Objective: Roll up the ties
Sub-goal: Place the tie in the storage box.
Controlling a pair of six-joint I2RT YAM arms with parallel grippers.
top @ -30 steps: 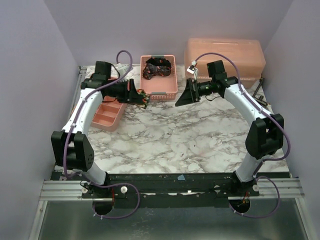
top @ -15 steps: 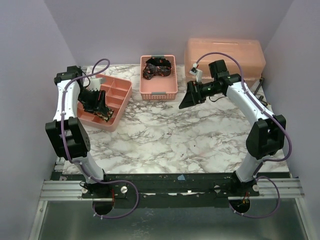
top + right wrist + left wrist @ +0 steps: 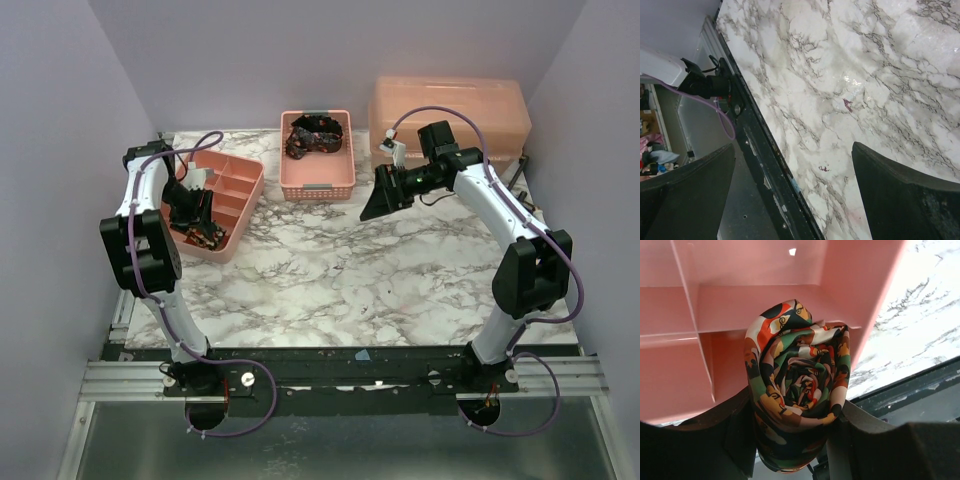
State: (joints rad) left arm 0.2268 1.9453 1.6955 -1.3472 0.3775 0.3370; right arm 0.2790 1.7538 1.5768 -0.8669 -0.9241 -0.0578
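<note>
The rolled tie still hangs above the tray's divider, so the robot's left gripper will next go down into the near section (image 3: 207,244) of the pink divided tray (image 3: 240,190) to let go of the rolled tie.
My left gripper (image 3: 203,226) is shut on a rolled-up thin cloth (image 3: 796,390), a tight coil of fabric printed in red, orange, green and black. It holds the roll over the near compartment of the pink divided tray (image 3: 240,190); the tray also fills the left wrist view (image 3: 765,305). More dark patterned cloth lies bunched in the pink basket (image 3: 318,178) at the back. My right gripper (image 3: 376,205) is open and empty, raised over the marble tabletop right of the basket; its fingers (image 3: 900,200) frame bare marble.
A large translucent pink lidded box (image 3: 448,112) stands at the back right. The marble tabletop (image 3: 340,280) spreads between the arms. The black front rail (image 3: 765,165) and a purple cable (image 3: 722,125) show in the right wrist view.
My left arm has swung left from beside the basket to over the divided tray, carrying the rolled cloth, and has settled lower there. My right gripper has shifted only slightly.
</note>
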